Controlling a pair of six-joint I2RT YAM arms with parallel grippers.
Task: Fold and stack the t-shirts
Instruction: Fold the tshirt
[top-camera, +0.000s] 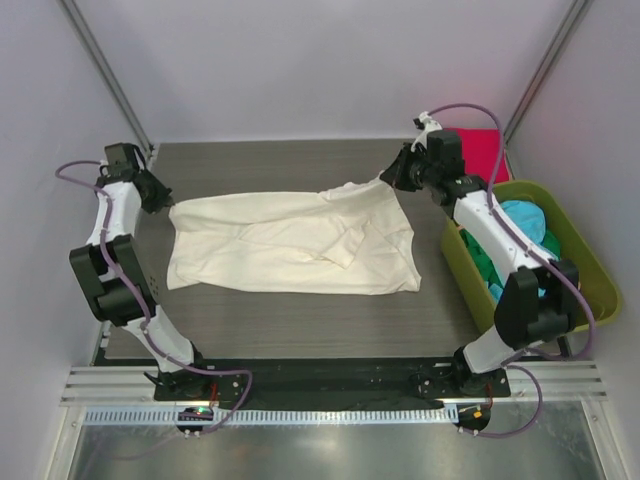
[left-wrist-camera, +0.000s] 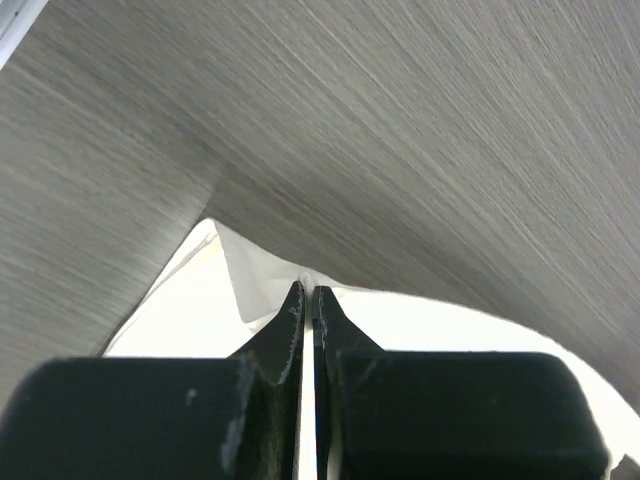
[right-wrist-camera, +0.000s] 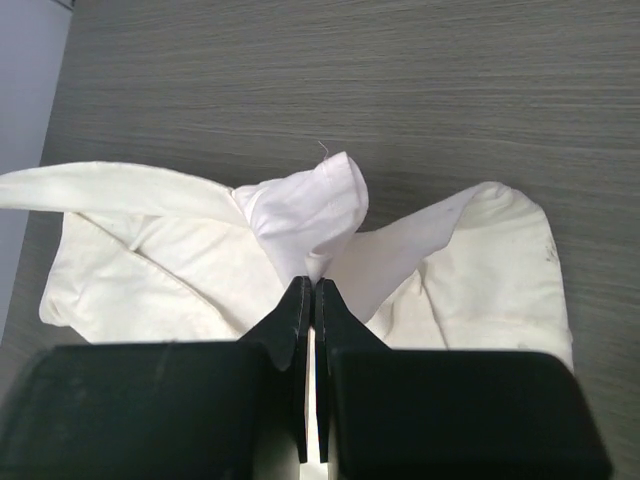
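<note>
The shirt's end by the basket (right-wrist-camera: 500, 285) is below and back from the robot's right gripper, so next the right gripper will move down and back there and release the corner that is still raised.
A cream-white t-shirt (top-camera: 290, 243) lies spread across the middle of the dark table. My left gripper (top-camera: 160, 197) is shut on its far-left corner; in the left wrist view (left-wrist-camera: 306, 290) the fabric (left-wrist-camera: 200, 310) is pinched between the jaws. My right gripper (top-camera: 392, 178) is shut on the shirt's far-right corner and lifts it a little; the right wrist view (right-wrist-camera: 313, 282) shows a bunched fold (right-wrist-camera: 305, 205) rising from the jaws. A magenta-red t-shirt (top-camera: 482, 152) lies at the far right. Turquoise (top-camera: 528, 222) and green (top-camera: 483, 258) shirts sit in the basket.
An olive-green plastic basket (top-camera: 590, 262) stands at the table's right edge, beside my right arm. White walls close in the left, back and right. A metal rail (top-camera: 330, 385) runs along the near edge by the arm bases.
</note>
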